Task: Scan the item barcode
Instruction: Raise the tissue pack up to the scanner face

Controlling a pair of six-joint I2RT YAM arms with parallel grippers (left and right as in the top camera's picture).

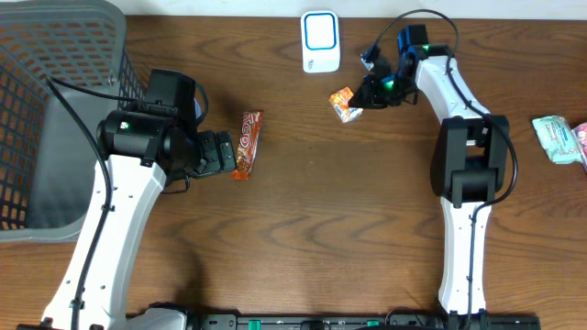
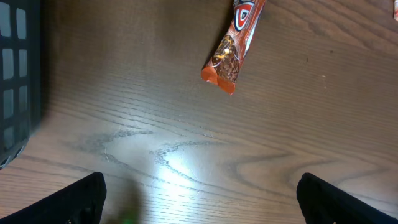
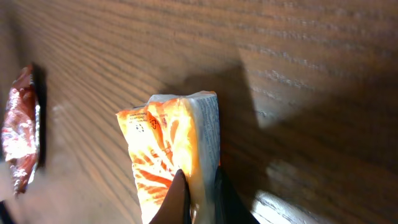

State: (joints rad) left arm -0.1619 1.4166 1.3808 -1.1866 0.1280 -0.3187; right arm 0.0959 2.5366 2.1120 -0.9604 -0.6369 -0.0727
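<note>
My right gripper swings over beside the pale green packet (image 1: pixel 555 139) next and releases the tissue pack (image 1: pixel 345 104), since that spot lies to the gripper's right in the overhead view.
An orange and white tissue packet (image 1: pixel 345 104) lies just below the white barcode scanner (image 1: pixel 320 41) at the back of the table. My right gripper (image 1: pixel 368 95) is shut on the packet's right edge. In the right wrist view the packet (image 3: pixel 169 140) is pinched between the two dark fingers of that gripper (image 3: pixel 200 193). A red-brown snack bar (image 1: pixel 248 144) lies left of centre. My left gripper (image 1: pixel 223 153) stands open just left of it. The left wrist view has the bar (image 2: pixel 233 46) well ahead of the wide-open left gripper (image 2: pixel 200 193), with bare wood between the fingers.
A dark mesh basket (image 1: pixel 55 64) takes up the left end of the table, and its wall (image 2: pixel 15 74) is close on the left wrist's left. A pale green packet (image 1: pixel 555 137) lies at the right edge. The snack bar (image 3: pixel 18 137) also shows beyond the held packet.
</note>
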